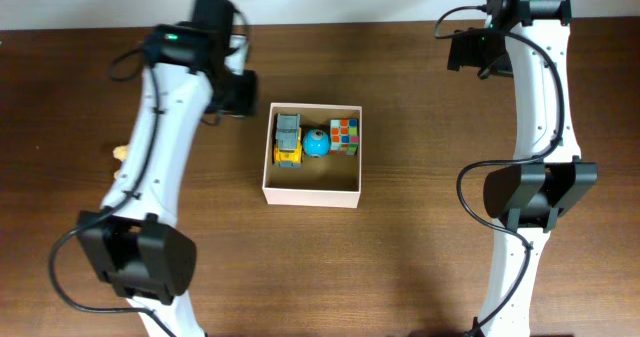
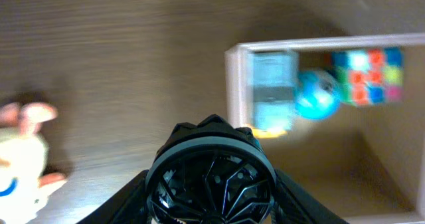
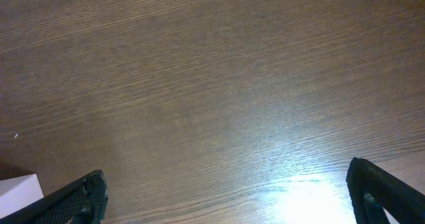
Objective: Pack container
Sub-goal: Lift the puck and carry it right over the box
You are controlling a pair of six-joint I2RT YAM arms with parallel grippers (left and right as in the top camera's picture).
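The left gripper crosses the container's rim next, then comes back and down into that near corner point(image 1: 289, 177) point(image 2: 289, 163).
The container point(image 1: 310, 195), a square shallow box with white walls and a tan inside, sits mid-table. It holds a grey and yellow toy truck point(image 1: 288, 139), a blue ball point(image 1: 316, 143) and a colour cube point(image 1: 345, 135). My left gripper point(image 1: 235, 87) hovers just left of the box's far left corner. In the left wrist view it point(image 2: 211, 207) is shut on a black round spoked toy point(image 2: 211, 177), with the box rim point(image 2: 234, 84) ahead. My right gripper point(image 1: 470, 52) is open and empty over bare table, as the right wrist view point(image 3: 226, 197) shows.
A small pale plush toy point(image 1: 120, 154) lies on the table at the left, partly hidden by my left arm; it also shows in the left wrist view point(image 2: 20, 157). A white corner point(image 3: 16, 187) shows at the lower left of the right wrist view.
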